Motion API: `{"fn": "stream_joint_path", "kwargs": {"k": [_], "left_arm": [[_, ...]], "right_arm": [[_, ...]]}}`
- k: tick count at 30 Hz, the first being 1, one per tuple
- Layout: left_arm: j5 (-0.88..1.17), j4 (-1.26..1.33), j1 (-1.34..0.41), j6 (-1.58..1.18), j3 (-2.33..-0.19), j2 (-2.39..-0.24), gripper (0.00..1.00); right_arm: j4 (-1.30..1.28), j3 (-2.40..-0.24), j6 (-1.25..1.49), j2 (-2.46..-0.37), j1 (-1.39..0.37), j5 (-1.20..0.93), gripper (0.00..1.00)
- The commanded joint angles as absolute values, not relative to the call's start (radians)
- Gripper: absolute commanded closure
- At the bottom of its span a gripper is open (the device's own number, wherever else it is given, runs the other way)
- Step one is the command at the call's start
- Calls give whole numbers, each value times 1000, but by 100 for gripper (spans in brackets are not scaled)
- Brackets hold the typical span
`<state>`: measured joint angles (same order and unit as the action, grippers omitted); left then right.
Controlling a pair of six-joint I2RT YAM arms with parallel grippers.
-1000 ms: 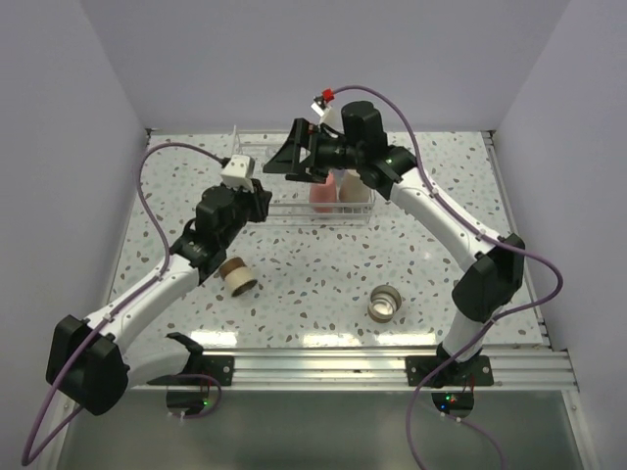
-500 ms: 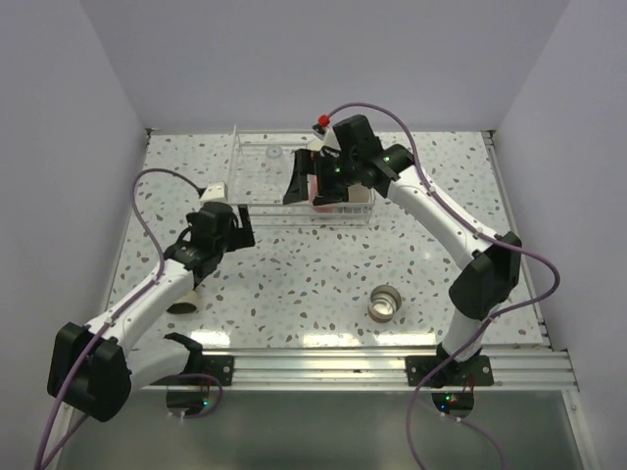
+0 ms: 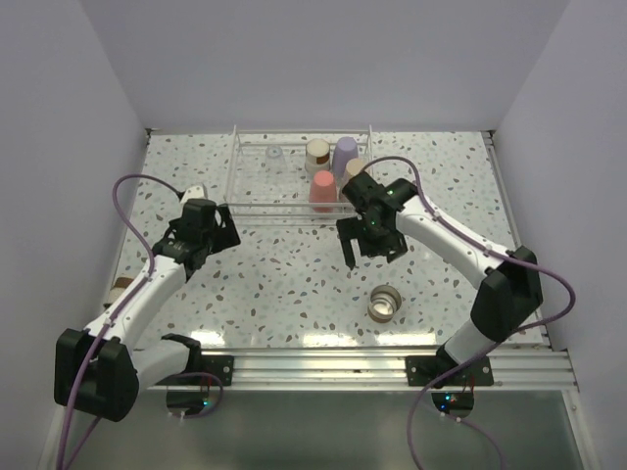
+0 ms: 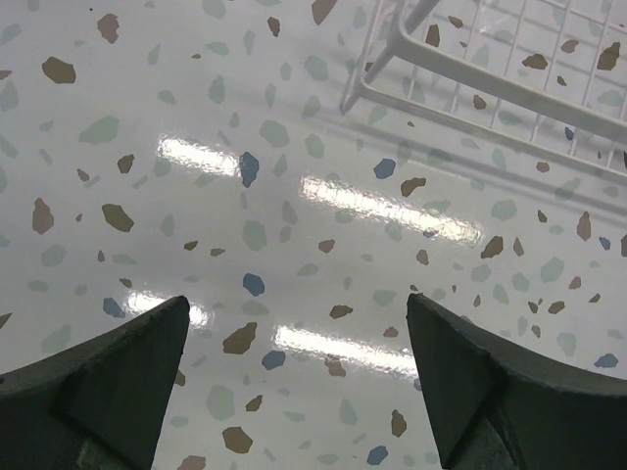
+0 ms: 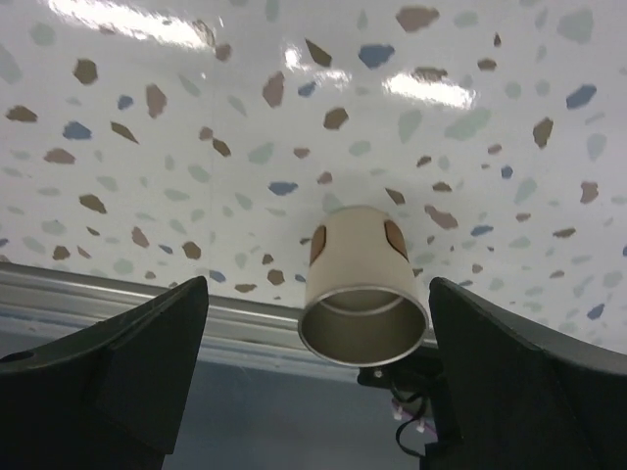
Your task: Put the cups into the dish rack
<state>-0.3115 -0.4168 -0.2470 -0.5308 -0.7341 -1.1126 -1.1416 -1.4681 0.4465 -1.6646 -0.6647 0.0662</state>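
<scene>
My right gripper moves back next, then lowers to the silvery-rimmed cup's rim (image 3: 369, 307) (image 5: 303, 324), on the side facing my left gripper.
The dish rack (image 3: 235, 171) stands at the back middle of the table. In it are a clear cup (image 3: 274, 157), two beige cups (image 3: 317, 152), a lavender cup (image 3: 344, 152) and a red-pink cup (image 3: 322, 189). A silvery-rimmed cup (image 3: 384, 303) (image 5: 358, 284) stands mouth up near the front. A tan cup (image 3: 120, 287) shows at the left edge, partly behind the left arm. My right gripper (image 3: 372, 253) (image 5: 318, 282) hangs open and empty between rack and silvery cup. My left gripper (image 3: 203, 243) (image 4: 296, 304) is open over bare table, just off the rack's front left corner (image 4: 392, 73).
Side walls close in the table left and right. A metal rail (image 3: 353, 367) with both arm bases runs along the front edge. Purple cables (image 3: 147, 186) loop off both arms.
The left gripper has opened and drawn back left from the rack. The right arm came down from over the rack to in front of it. The tan cup now sits farther left.
</scene>
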Motion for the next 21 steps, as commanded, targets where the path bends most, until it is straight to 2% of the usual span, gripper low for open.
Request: {"fn": "stream_joint_path", "kwargs": {"k": [1, 6, 16, 21], "left_arm": [[-250, -394, -245, -506, -762, -1101, 5], [-201, -373, -245, -494, -749, -1100, 6], [-173, -370, -245, -486, -744, -1088, 8], [-160, -376, -245, -486, -727, -1057, 8]], "right_arm": [[-1198, -1376, 532, -1536, -669, 111, 2], [-1152, -1269, 575, -1447, -683, 46, 2], [-1026, -1106, 641, -1454, -782, 3, 7], [-947, -1007, 656, -1465, -790, 18, 22]]}}
